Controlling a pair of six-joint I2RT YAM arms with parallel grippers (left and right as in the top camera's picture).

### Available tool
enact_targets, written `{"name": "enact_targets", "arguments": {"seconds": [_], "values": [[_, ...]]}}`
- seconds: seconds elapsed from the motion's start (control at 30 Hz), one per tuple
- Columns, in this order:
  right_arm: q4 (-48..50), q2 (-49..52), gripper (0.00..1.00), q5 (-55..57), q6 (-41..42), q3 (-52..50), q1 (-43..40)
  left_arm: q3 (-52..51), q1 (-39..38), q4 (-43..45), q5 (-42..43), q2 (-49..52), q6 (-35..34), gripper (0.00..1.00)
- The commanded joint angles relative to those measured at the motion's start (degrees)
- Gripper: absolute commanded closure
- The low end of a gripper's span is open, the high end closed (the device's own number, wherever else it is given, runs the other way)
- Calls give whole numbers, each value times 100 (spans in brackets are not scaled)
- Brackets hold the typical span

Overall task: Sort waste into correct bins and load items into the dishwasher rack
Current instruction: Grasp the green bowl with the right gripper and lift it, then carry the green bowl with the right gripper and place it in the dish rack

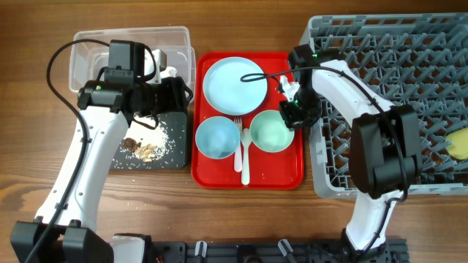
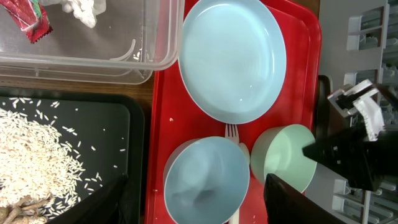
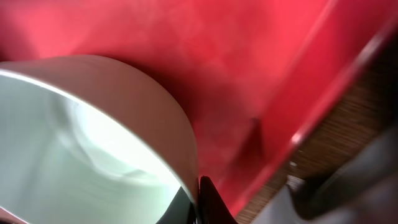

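The rack's empty far slots are outward of the right gripper, to its right in the overhead view, so the robot will next lift the mint bowl (image 1: 269, 131) across, lower it and let go of it.
On the red tray (image 1: 219, 175) sit a pale blue plate (image 1: 234, 82), a pale blue bowl (image 1: 216, 136), a mint green bowl (image 1: 269, 131), and a white fork (image 1: 237, 146) and spoon (image 1: 246, 159). My right gripper (image 1: 296, 111) is shut on the mint bowl's rim (image 3: 180, 143); its fingertips (image 3: 198, 200) pinch the wall. My left gripper (image 1: 178, 95) is open and empty, hovering by the tray's left edge with nothing between its fingers (image 2: 199, 208). A yellow cup (image 1: 459, 144) lies in the grey rack (image 1: 344, 183).
The clear tub (image 2: 93, 59) holds a red-and-white wrapper (image 2: 28, 18) and white tissue (image 2: 81, 9). The black tray (image 2: 134, 143) holds rice crumbs (image 2: 34, 149) and brown food bits (image 2: 25, 205). The rack stands close to the red tray's right edge.
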Motion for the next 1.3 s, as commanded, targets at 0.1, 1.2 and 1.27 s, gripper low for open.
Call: {"name": "enact_targets", "arguments": {"seconds": [0.1, 1.2, 1.27], "values": [[42, -1003, 96, 903, 608, 699, -197, 39, -28, -2, -55, -63, 68, 32], [5727, -538, 96, 7941, -1902, 807, -3272, 39, -28, 2, -55, -63, 68, 30], [6135, -304, 96, 8048, -2297, 807, -3379, 39, -28, -2, -52, -63, 48, 30]]}}
